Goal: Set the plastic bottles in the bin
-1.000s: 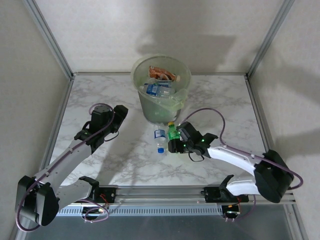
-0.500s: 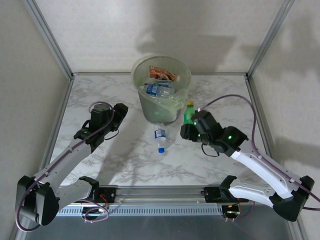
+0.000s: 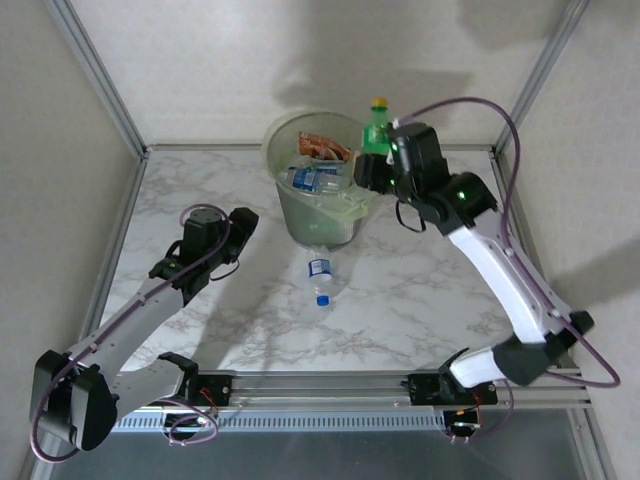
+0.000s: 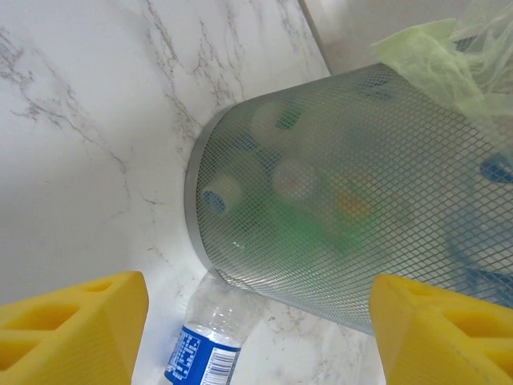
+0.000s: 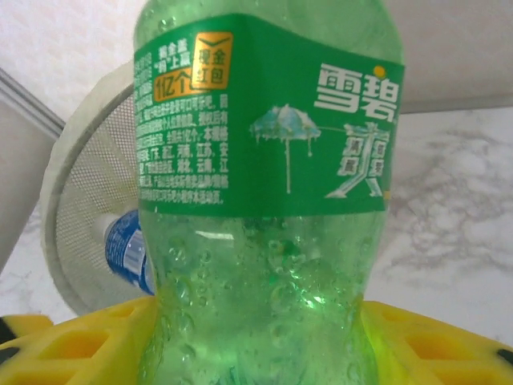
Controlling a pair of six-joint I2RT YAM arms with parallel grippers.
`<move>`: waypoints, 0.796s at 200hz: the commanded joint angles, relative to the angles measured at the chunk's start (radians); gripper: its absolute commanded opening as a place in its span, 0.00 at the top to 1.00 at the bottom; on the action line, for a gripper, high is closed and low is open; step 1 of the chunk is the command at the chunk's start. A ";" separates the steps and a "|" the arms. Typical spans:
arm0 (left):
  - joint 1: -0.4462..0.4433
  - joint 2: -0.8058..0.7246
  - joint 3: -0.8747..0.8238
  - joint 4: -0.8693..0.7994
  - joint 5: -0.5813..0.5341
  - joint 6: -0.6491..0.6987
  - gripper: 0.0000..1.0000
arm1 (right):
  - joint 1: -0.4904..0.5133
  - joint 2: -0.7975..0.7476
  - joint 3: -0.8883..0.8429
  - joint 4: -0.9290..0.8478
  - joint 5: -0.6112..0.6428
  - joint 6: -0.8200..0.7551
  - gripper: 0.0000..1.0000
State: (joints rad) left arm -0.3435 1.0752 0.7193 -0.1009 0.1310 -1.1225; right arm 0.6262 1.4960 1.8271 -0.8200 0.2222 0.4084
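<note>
I should carry the green bottle (image 3: 375,126) outward over the opening of the bin with my right gripper and then down to release it, as it hangs beside the bin's rim.
My right gripper (image 3: 378,160) is shut on a green bottle (image 3: 375,126) with a yellow cap, held upright high beside the right rim of the bin (image 3: 283,135). In the right wrist view the green bottle (image 5: 264,200) sits pinched between the yellow fingers (image 5: 80,345). Several bottles lie inside the pale-green bin, among them blue-labelled ones and an orange-red one (image 3: 322,148). A clear bottle with a blue label (image 3: 320,275) lies on the table in front of the bin, and that same bottle (image 4: 204,341) shows between the open fingers of my left gripper (image 4: 256,337). My left gripper (image 3: 240,225) hangs left of the bin.
The marble table (image 3: 420,300) is fenced by metal frame posts (image 3: 95,70) and grey walls on three sides. The bin's mesh wall (image 4: 337,200) and its green liner bag (image 4: 433,56) show close ahead in the left wrist view.
My right arm has lifted the green bottle from the table in front of the bin, up and back to beside the bin's right rim. The left arm has stayed still.
</note>
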 commanded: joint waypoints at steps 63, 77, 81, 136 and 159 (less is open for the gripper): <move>-0.017 -0.031 -0.035 0.001 -0.030 -0.013 0.27 | -0.080 0.295 0.270 -0.076 -0.095 -0.180 0.45; -0.019 -0.029 -0.039 0.003 -0.031 -0.016 0.27 | -0.081 0.306 0.275 -0.085 -0.054 -0.175 0.36; -0.019 -0.028 -0.041 0.004 -0.030 -0.017 0.27 | -0.083 0.309 0.278 -0.089 -0.041 -0.171 0.32; -0.065 -0.020 -0.031 -0.011 -0.071 -0.021 0.21 | -0.087 0.274 0.295 -0.091 -0.032 -0.141 0.14; -0.104 -0.011 -0.035 -0.008 -0.086 -0.035 0.21 | -0.083 0.229 0.290 -0.087 -0.056 -0.120 0.15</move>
State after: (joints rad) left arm -0.4103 1.0611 0.6876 -0.1055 0.0845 -1.1320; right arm 0.5457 1.7969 2.0853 -0.9005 0.1795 0.2615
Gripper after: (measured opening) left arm 0.790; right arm 0.862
